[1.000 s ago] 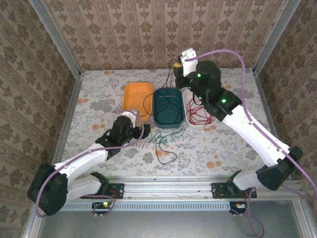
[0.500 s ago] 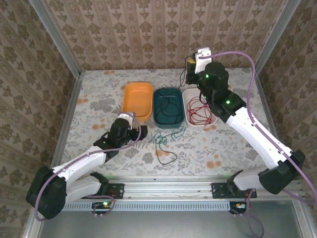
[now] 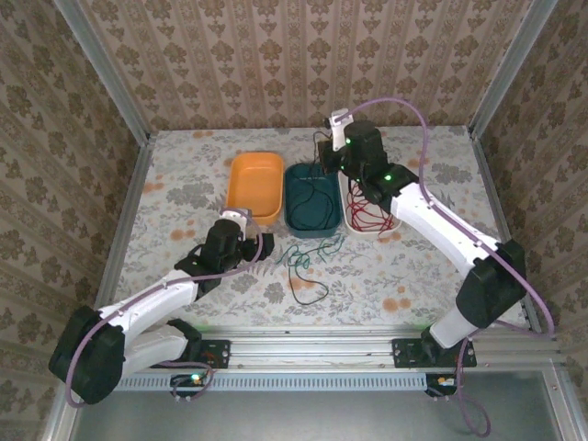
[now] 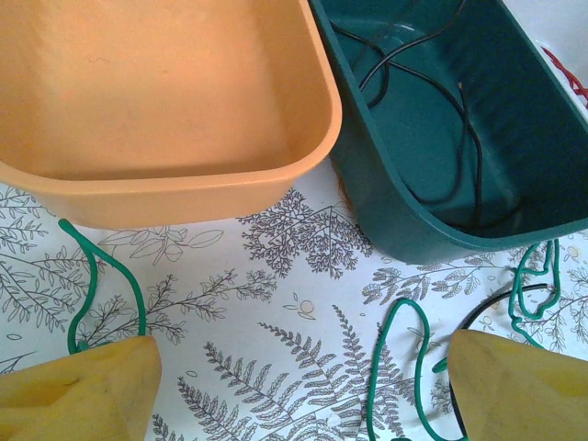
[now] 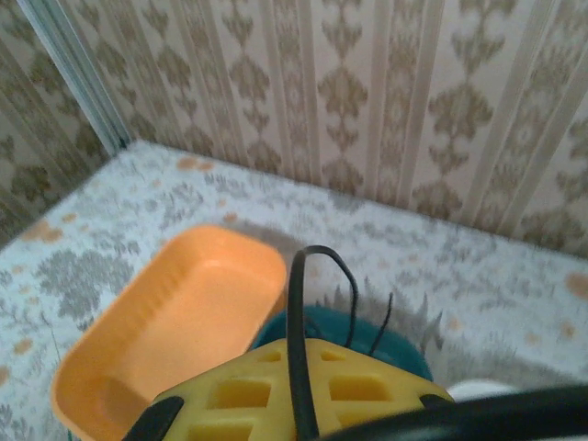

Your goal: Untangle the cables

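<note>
Next, my right gripper will tip down and lower back over the teal bin to release the black cable.
The cables are thin wires. A green cable [image 3: 301, 257] lies tangled on the table in front of the bins, with a dark cable [image 3: 308, 292] looped just nearer. In the left wrist view the green cable [image 4: 375, 371] curls between my wide-apart yellow fingertips. My left gripper [image 3: 262, 243] [image 4: 303, 395] stands open low over the table, holding nothing. My right gripper [image 3: 323, 154] [image 5: 303, 354] hangs above the teal bin [image 3: 287, 207], shut on a black cable [image 5: 296, 303] that arcs over and drops into that bin. Red cables [image 3: 367, 209] lie in the white tray [image 3: 344, 207].
An orange bin [image 3: 253, 179] [image 4: 184, 188] stands empty left of the teal bin [image 4: 386, 211], which holds loops of black cable [image 4: 473, 147]. The three containers sit side by side mid-table. Patterned walls close the table on three sides.
My right gripper swung right, then came back left and down over the teal bin, still shut on the black cable. The left arm has barely moved.
</note>
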Available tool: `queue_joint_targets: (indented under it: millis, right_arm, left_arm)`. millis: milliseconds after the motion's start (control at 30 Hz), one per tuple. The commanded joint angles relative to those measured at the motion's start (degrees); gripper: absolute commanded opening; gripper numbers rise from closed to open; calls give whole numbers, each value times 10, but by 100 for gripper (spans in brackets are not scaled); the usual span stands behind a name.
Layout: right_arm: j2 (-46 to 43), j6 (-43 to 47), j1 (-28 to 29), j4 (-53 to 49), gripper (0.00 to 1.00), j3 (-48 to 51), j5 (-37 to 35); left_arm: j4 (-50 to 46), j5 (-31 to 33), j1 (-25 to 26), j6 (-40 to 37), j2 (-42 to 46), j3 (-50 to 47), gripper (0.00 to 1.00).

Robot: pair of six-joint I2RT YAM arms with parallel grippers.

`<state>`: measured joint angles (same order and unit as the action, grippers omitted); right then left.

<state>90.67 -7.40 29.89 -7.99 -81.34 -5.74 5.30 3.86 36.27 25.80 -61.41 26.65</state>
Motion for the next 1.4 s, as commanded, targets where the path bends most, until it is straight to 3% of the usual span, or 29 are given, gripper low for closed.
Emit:
queue_joint_targets:
  millis: [0, 133, 633, 867, 1167, 1367]
  right_arm:
    - [23, -45, 1, -24, 0, 13, -34]
    - [62, -63, 1, -60, 0, 8, -45]
    - [181, -124, 9, -152, 0, 22, 52]
    - [158, -138, 21, -153, 1, 45, 42]
    - [-8, -139, 24, -108, 43, 93, -27]
    - [-85, -144, 27, -126, 50, 124, -31]
  left_arm:
    - [-24, -3, -3, -2, 8, 16, 82]
    - [-29, -3, -3, -8, 5, 22, 83]
    - [-27, -8, -3, -2, -5, 23, 82]
    - [-30, -9, -3, -6, 1, 25, 82]
    - [-57, -22, -2, -49, 7, 39, 85]
    - [-41, -43, -1, -55, -6, 41, 87]
